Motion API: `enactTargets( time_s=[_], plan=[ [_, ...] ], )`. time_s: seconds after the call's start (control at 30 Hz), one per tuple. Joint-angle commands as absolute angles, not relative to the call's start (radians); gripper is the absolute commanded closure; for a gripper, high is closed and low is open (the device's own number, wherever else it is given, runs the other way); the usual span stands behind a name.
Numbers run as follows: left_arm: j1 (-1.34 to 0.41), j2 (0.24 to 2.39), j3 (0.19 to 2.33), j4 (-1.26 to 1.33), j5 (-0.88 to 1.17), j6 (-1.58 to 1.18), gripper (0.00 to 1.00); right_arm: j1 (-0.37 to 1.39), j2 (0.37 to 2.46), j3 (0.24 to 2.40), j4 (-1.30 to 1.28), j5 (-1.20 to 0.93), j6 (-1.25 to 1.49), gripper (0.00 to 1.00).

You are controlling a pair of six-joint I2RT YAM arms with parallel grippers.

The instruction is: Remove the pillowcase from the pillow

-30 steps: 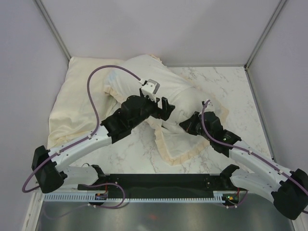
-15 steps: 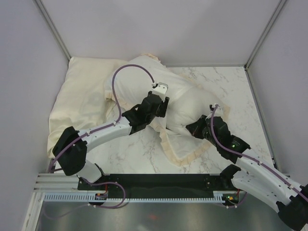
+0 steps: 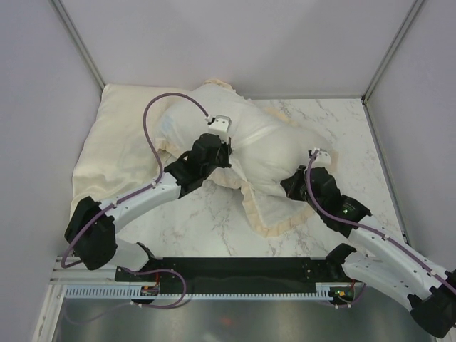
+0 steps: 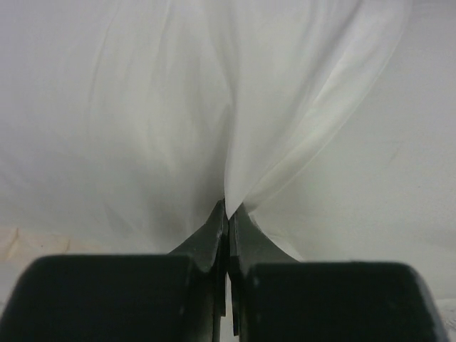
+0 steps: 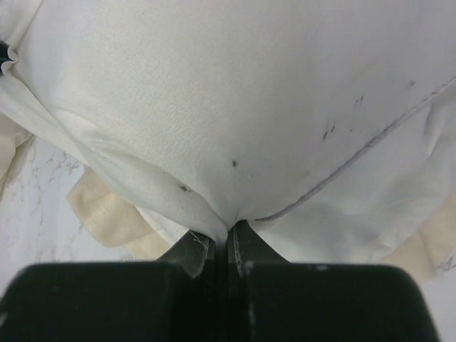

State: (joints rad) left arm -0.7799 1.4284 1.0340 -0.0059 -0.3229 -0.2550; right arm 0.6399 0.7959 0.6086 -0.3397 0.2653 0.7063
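I will move the pillow corner in my right gripper toward the side panel, to the right in the top view, and then release it, because my left gripper holds the pillowcase.
The pillowcase (image 3: 263,142) lies across the middle of the table as a whitish bulging cover. Its cream frill (image 3: 274,224) hangs open toward the near side. My left gripper (image 3: 222,151) pinches a fold at its left part. In the left wrist view it (image 4: 228,206) is shut on a raised pinch of thin white pillowcase (image 4: 142,107) fabric. My right gripper (image 3: 291,187) is at the bundle's near right end. The right wrist view shows it (image 5: 229,228) shut on a thicker white corner with a piped seam, which looks like the pillow (image 5: 249,107). The frill (image 5: 107,214) lies beneath that corner.
A flat pale-yellow cloth (image 3: 121,149) fills the far left corner, touching the bundle. The marble table (image 3: 206,221) is walled by white panels on the left, the back and the right. A black rail (image 3: 242,267) carries the arm bases at the near edge.
The left gripper went from wide open to shut on a fold of pillowcase and shifted left. The right gripper stayed shut and drew slightly right; the bundle stretched between them.
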Motion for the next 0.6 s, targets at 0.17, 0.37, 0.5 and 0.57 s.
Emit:
enactTargets(
  time_s=[0.17,0.37,0.5,0.57],
  plan=[
    [-0.565,1.382,0.983,-0.034,-0.325,-0.319,0.98,0.626,0.867,0.903,-0.364,0.531,0.442,1.0],
    [-0.473,1.385,0.979,-0.049,-0.308,-0.364,0.98,0.566,0.827,0.979,-0.417,0.623,0.356,1.0],
    [-0.437,1.374,0.966,-0.049,-0.322,-0.367,0.98,0.468,0.784,0.989,-0.454,0.601,0.341,1.0],
    [-0.416,1.376,0.963,-0.051,-0.325,-0.368,0.98,0.443,0.761,0.986,-0.474,0.598,0.331,1.0]
  ],
)
